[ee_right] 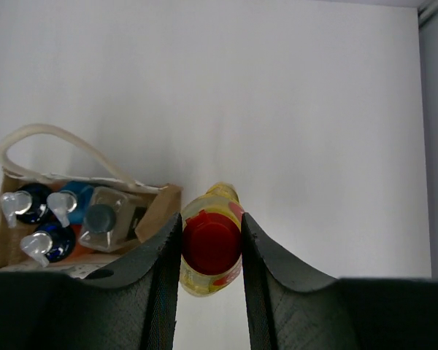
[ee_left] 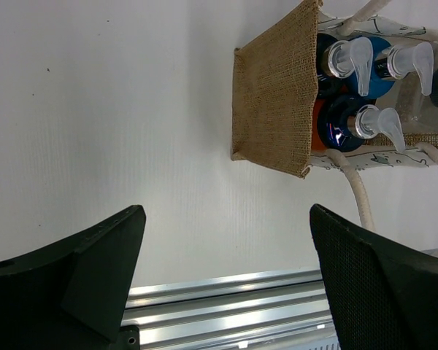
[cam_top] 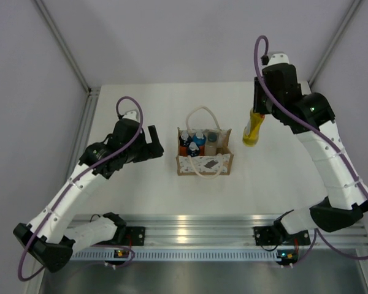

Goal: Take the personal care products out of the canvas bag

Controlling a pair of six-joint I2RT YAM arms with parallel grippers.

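Observation:
I need to lower my right gripper next until the slim yellow bottle [cam_top: 253, 131] stands, and then let go of the bottle's red cap, because the bare tabletop beside the bag is below my gripper.
The canvas bag [cam_top: 204, 164] stands at the table's middle, with cream rope handles and a patterned front. Three blue bottles [cam_top: 192, 142] with white pump heads and a whitish bottle with a dark grey cap [cam_top: 213, 141] stand inside it. They also show in the left wrist view [ee_left: 350, 124] and the right wrist view [ee_right: 47, 222]. My right gripper [cam_top: 257, 116] is shut on the slim yellow bottle [cam_top: 253, 131], its red cap [ee_right: 211, 242] between the fingers, held above the table right of the bag. My left gripper [cam_top: 154, 143] is open and empty, left of the bag [ee_left: 274, 95].
An aluminium rail [cam_top: 190, 229] runs along the near table edge. Purple-grey walls and a metal frame [cam_top: 89, 101] enclose the white table on the left, back and right.

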